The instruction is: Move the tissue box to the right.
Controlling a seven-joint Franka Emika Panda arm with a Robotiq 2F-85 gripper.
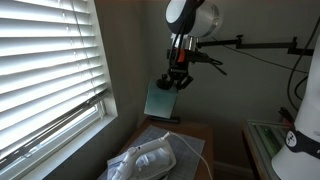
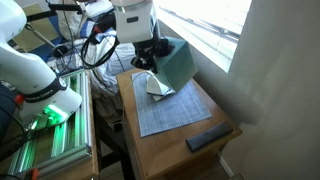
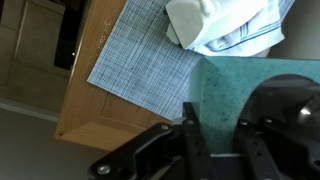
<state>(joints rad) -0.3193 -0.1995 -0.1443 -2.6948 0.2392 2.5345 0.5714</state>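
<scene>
My gripper moves down and toward the black remote next and brings the tissue box onto the placemat's corner [image 2: 196, 113] beside it, since that spot is free of the cloth.
The tissue box is a teal-green box [image 1: 161, 101], held in the air above the wooden table [image 1: 200, 132]. It also shows in an exterior view [image 2: 179, 64] and in the wrist view [image 3: 225, 80]. My gripper [image 1: 177, 78] is shut on the box's upper edge, with one finger on each side [image 3: 222, 135]. In an exterior view the gripper [image 2: 152, 56] sits over the table's far end. The box hangs tilted and clear of the table.
A blue-grey woven placemat [image 2: 170, 112] covers the table's middle [image 3: 140, 55]. A crumpled white cloth or bag [image 2: 157, 86] lies on it under the box [image 3: 225, 25]. A black remote [image 2: 210, 138] lies near one table corner. A window with blinds [image 1: 45, 70] is beside the table.
</scene>
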